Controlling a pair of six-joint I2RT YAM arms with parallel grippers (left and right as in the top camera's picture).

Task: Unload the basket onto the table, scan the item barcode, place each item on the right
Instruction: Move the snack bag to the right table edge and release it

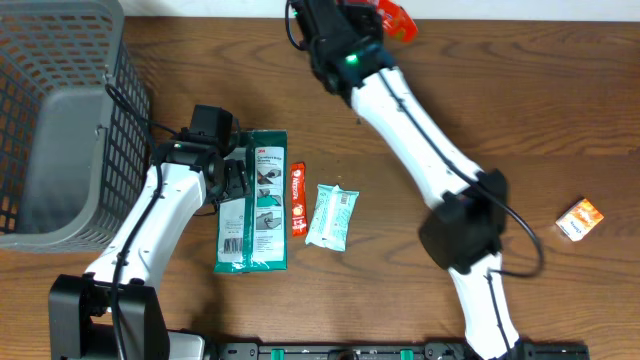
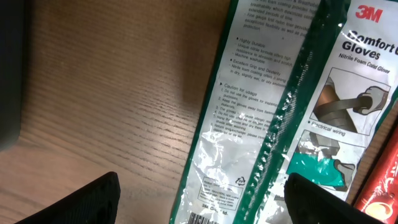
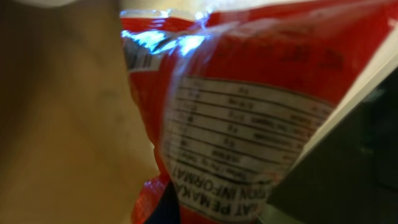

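Note:
I need to move my right gripper back, toward the right in the overhead view, and down next. It should release the packet beside the orange box, because that tabletop is clear.
My right gripper (image 1: 377,16) is at the far edge of the table, shut on a red snack packet (image 1: 398,21). That red packet (image 3: 249,112) fills the right wrist view, its printed nutrition panel facing the camera, and my right gripper (image 3: 211,208) pinches its lower end. A green 3M gloves pack (image 1: 252,202) lies flat at mid-table. My left gripper (image 1: 238,186) hovers open over it. In the left wrist view the gloves pack (image 2: 280,112) runs between the spread fingers (image 2: 84,202), and a strip of barcode (image 2: 205,219) shows at the bottom edge.
A grey plastic basket (image 1: 60,120) stands at the far left. Right of the gloves pack lie a thin red sachet (image 1: 298,198) and a pale teal packet (image 1: 332,215). A small orange box (image 1: 579,218) sits at the right.

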